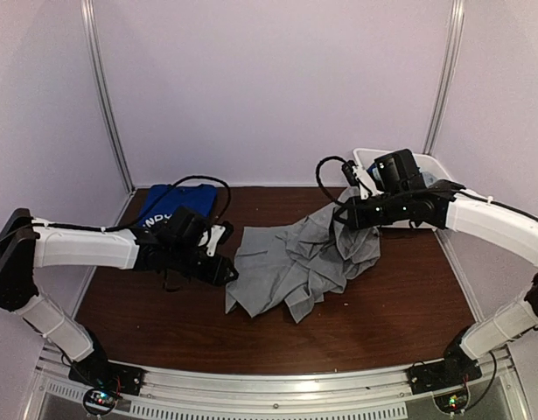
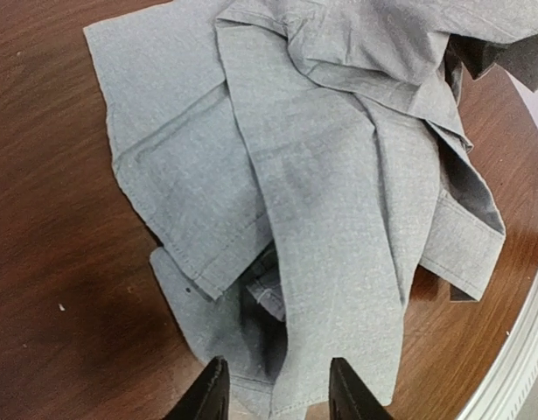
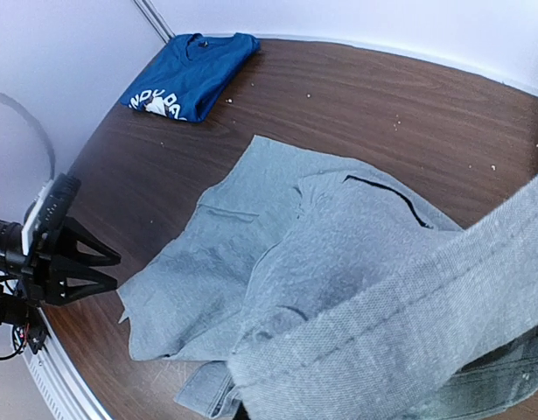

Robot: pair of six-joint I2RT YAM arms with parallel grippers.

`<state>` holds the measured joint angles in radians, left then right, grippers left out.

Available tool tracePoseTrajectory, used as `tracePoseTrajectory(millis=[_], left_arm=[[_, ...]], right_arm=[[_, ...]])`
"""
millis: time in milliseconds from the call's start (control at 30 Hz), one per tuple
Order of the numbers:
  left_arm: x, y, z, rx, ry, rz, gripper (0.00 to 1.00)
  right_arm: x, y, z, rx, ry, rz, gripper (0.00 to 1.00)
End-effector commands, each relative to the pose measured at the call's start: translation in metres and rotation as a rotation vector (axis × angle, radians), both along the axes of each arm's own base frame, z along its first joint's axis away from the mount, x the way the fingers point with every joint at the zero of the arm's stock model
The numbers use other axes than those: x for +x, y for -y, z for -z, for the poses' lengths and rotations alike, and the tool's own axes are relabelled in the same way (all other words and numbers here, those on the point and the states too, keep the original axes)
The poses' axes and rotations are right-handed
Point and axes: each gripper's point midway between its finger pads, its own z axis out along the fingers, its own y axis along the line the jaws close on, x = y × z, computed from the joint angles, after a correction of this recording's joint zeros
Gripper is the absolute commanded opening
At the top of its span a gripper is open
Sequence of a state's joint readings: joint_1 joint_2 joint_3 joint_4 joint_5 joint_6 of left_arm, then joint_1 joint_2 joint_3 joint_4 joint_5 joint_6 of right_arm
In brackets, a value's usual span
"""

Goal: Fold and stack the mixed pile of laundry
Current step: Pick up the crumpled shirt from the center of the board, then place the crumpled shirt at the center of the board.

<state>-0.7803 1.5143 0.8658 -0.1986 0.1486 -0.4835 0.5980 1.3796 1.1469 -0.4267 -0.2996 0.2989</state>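
Note:
Next, my left gripper will move the short way down onto the light-grey garment's hem, then close on it.
A crumpled light-grey garment (image 1: 299, 258) lies spread in the middle of the brown table. My right gripper (image 1: 345, 214) is at its far right corner, shut on a fold that it holds lifted off the table. In the right wrist view that raised grey cloth (image 3: 400, 332) fills the foreground and hides the fingers. My left gripper (image 2: 277, 402) is open at the garment's near-left hem (image 2: 295, 385), its fingers clear of the cloth. A folded royal-blue garment (image 1: 177, 206) with white print lies at the back left, also in the right wrist view (image 3: 190, 74).
A white bin (image 1: 373, 156) stands at the back right behind the right arm. Pale walls close in the table on three sides. A metal rail (image 1: 277, 385) runs along the near edge. Black cable (image 1: 203, 182) loops over the blue garment.

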Motion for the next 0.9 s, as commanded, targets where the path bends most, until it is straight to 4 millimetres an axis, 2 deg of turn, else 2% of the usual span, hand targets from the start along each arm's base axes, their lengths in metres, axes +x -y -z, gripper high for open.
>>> tracePoseTrajectory(millis=[0,133,200,300,333,433,500,600,767,867], left_arm=[[-0.002,0.021,0.002,-0.088,-0.014,0.057,0.42],[-0.006,0.035,0.019,-0.11,-0.059,0.104,0.41],[-0.007,0.039,0.024,-0.107,-0.072,0.112,0.27],[0.0,0.028,0.01,-0.088,-0.02,0.071,0.01],[0.005,0.019,0.001,-0.065,0.015,0.038,0.0],[0.022,-0.019,-0.044,-0.028,0.135,-0.078,0.0],[0.036,-0.061,-0.078,-0.001,0.214,-0.209,0.0],[0.043,-0.117,-0.133,-0.027,0.316,-0.355,0.0],[0.03,-0.178,-0.227,-0.013,0.515,-0.503,0.0],[0.015,-0.213,-0.287,0.004,0.642,-0.612,0.0]], right_arm=[[-0.007,0.001,-0.009,-0.013,-0.005,-0.015,0.0],[-0.009,0.006,-0.02,-0.017,0.018,-0.004,0.0],[-0.009,0.01,-0.033,-0.02,0.042,0.004,0.0],[-0.011,0.016,-0.054,-0.024,0.081,0.011,0.0],[-0.012,0.018,-0.063,-0.021,0.095,0.011,0.0],[-0.018,0.019,-0.086,-0.004,0.133,-0.006,0.0],[-0.023,0.019,-0.102,0.011,0.156,-0.025,0.0],[-0.036,0.014,-0.135,0.074,0.209,-0.083,0.0],[-0.08,-0.009,-0.21,0.268,0.287,-0.282,0.0],[-0.102,-0.006,-0.243,0.357,0.323,-0.328,0.0]])
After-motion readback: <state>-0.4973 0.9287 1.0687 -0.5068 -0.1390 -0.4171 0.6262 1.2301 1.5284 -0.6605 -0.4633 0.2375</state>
